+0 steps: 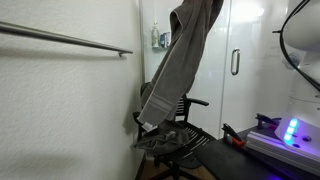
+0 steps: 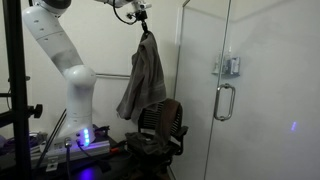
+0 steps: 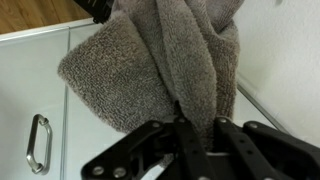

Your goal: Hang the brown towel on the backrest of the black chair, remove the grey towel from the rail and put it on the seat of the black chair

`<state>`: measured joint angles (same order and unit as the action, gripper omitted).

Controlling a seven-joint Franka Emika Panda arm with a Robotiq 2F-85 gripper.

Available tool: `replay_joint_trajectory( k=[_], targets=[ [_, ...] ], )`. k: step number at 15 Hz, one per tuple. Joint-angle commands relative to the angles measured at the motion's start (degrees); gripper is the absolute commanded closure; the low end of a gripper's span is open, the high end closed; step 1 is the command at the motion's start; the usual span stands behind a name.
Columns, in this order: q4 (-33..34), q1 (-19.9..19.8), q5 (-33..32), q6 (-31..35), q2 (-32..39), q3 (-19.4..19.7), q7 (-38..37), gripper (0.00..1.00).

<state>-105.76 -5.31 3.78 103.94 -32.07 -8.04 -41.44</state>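
My gripper will next carry the grey towel outward at height, over the black chair's seat (image 1: pixel 170 138), to let go of it, because most of the cloth still hangs short of there.
My gripper (image 2: pixel 143 14) is shut on the top of the grey towel (image 2: pixel 144 75) and holds it high in the air. The towel hangs free, clear of the rail (image 1: pixel 65 40) on the white wall. Its lower end hangs just over the black chair (image 2: pixel 160 132). The towel also shows in an exterior view (image 1: pixel 180 60). In the wrist view the thick terry folds (image 3: pixel 150 60) are pinched between my jaws (image 3: pixel 195 130). A brownish cloth, likely the brown towel (image 2: pixel 169 112), drapes the backrest. A dark rumpled cloth (image 1: pixel 165 140) lies on the seat.
A glass shower door with a metal handle (image 2: pixel 224 100) stands beside the chair. The robot base (image 2: pixel 80 110) and a unit with blue lights (image 1: pixel 290 132) sit on the other side. A small bottle holder (image 1: pixel 160 38) hangs on the wall.
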Motion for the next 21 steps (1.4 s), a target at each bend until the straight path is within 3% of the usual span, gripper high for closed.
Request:
replay_joint_trajectory(
  k=[1, 5, 10, 14, 17, 21],
  targets=[
    [-1.44, -0.21, -1.33, -0.55, -0.41, -0.02, 0.13, 0.96],
    [3.49, -3.77, -1.51, 5.10, 9.76, 3.24, -5.35, 0.96],
    [14.09, -2.68, 2.55, 8.79, 22.28, 7.21, -9.48, 0.96],
    [18.89, 0.41, 16.42, 7.61, 28.12, 8.75, -7.62, 0.96],
    [17.25, 2.50, 25.24, 5.13, 28.29, 8.10, -8.47, 0.96],
    [15.54, 3.12, 16.28, 1.92, 27.34, 8.07, -17.69, 0.96]
  ],
)
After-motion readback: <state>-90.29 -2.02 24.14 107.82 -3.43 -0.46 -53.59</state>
